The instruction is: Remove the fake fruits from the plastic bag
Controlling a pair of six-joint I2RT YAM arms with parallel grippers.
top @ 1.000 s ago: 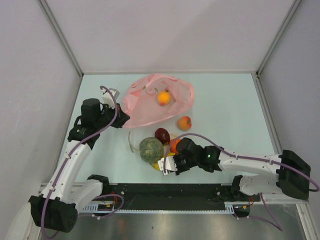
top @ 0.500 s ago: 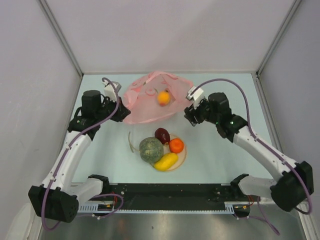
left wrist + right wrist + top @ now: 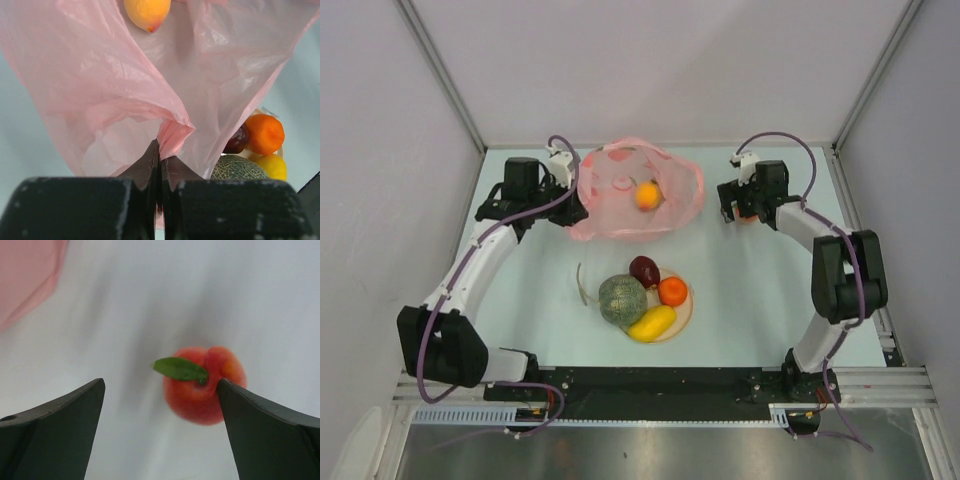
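The red-orange peach (image 3: 748, 216) (image 3: 196, 387) is off-centre by one fingertip. My right gripper will move toward the right in the wrist view and go down to close.
The pink plastic bag (image 3: 635, 200) lies at the back middle with one peach-coloured fruit (image 3: 647, 195) inside. My left gripper (image 3: 572, 207) is shut on a fold of the bag's edge (image 3: 172, 132), and that fruit (image 3: 146, 12) shows uncovered in the bag's open mouth above. My right gripper (image 3: 161, 382) is open at the back right (image 3: 735, 210). A red-orange peach with a green leaf (image 3: 200, 395) lies on the table below it, by the right finger. The netted melon (image 3: 622, 300), dark red apple (image 3: 643, 270), orange (image 3: 672, 291) and yellow fruit (image 3: 652, 322) sit on the plate.
The cream plate (image 3: 686, 312) stands at the near middle, between the arm bases. Grey walls close the table at the back and both sides. A corner of the bag (image 3: 25, 275) shows at the upper left of the right wrist view.
My right arm swung from the plate to the back right and its gripper opened; the peach now lies under it. My left gripper moved toward the back, still holding the bag's edge.
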